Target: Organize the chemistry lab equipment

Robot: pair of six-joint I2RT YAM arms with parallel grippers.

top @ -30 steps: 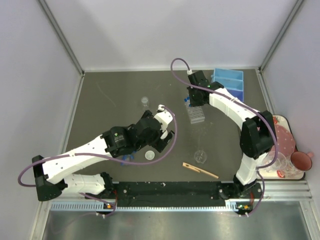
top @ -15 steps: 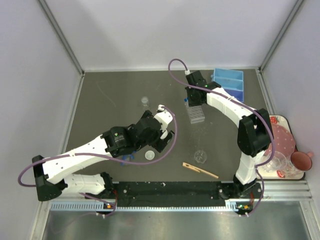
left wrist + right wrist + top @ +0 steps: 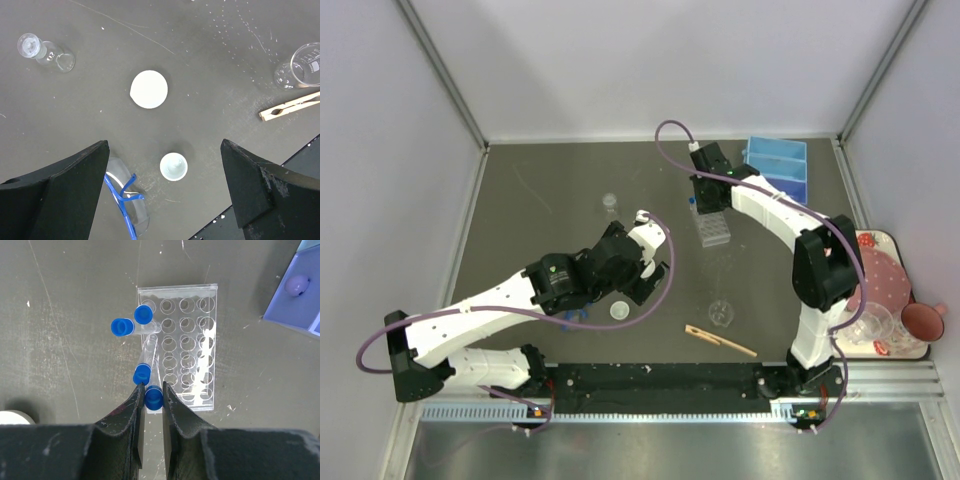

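I will next lower the tube gently with my right gripper to the rack's edge row [image 3: 703,228] [image 3: 155,364] and let go of the tube's cap, because that row is below and the tube's clear body already reaches it.
My right gripper [image 3: 153,390] is shut on the blue cap of a small clear tube [image 3: 153,398], at the near left corner of the clear plastic tube rack [image 3: 192,342]. Three more blue-capped tubes [image 3: 142,374] stand or lean along the rack's left edge. My left gripper [image 3: 165,172] hangs wide open above the dark table, over a small clear round dish [image 3: 173,166]. A blue plastic piece with a clear curved part [image 3: 125,200] lies by its left finger. A white disc [image 3: 149,89], a tiny glass flask [image 3: 47,50], a beaker [image 3: 300,65] and the wooden clip [image 3: 290,106] lie apart.
A blue box [image 3: 778,168] stands at the back right, just beyond the rack [image 3: 713,228]. The strawberry-print tray [image 3: 880,345] with a pink cup [image 3: 923,320] sits off the table's right edge. Walls enclose the table on three sides.
My right gripper has shifted slightly left with the tube still in it. The left arm has not moved.
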